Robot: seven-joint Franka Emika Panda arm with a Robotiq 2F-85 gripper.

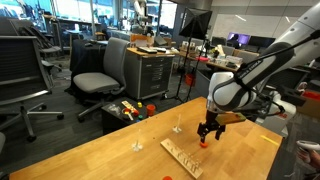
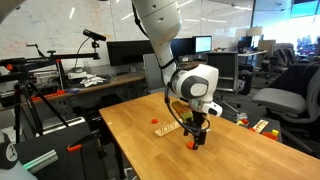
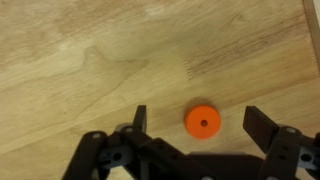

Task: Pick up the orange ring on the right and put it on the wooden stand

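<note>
I need to lower my gripper a little more over the orange ring (image 1: 203,144) (image 3: 203,122) next and close on the ring's sides, because the ring is below my gripper, between its open fingers.
The orange ring (image 3: 202,123) lies flat on the wooden table, between my open gripper's (image 3: 197,110) two fingers without touching either. In both exterior views the gripper (image 1: 207,132) (image 2: 196,137) hangs low over the table, right above the ring (image 1: 203,142) (image 2: 193,146). The wooden stand (image 1: 183,157) (image 2: 167,129), a long light board with small pegs, lies flat on the table a short way from the gripper. A second small orange ring (image 2: 154,120) lies beyond the stand.
Two tiny pale upright pins (image 1: 178,127) (image 1: 138,146) stand on the table. Red and yellow toys (image 1: 130,110) (image 2: 262,126) sit on a small black cart beside the table. Office chairs (image 1: 100,75), a cabinet (image 1: 152,70) and a tripod (image 2: 30,95) surround the table.
</note>
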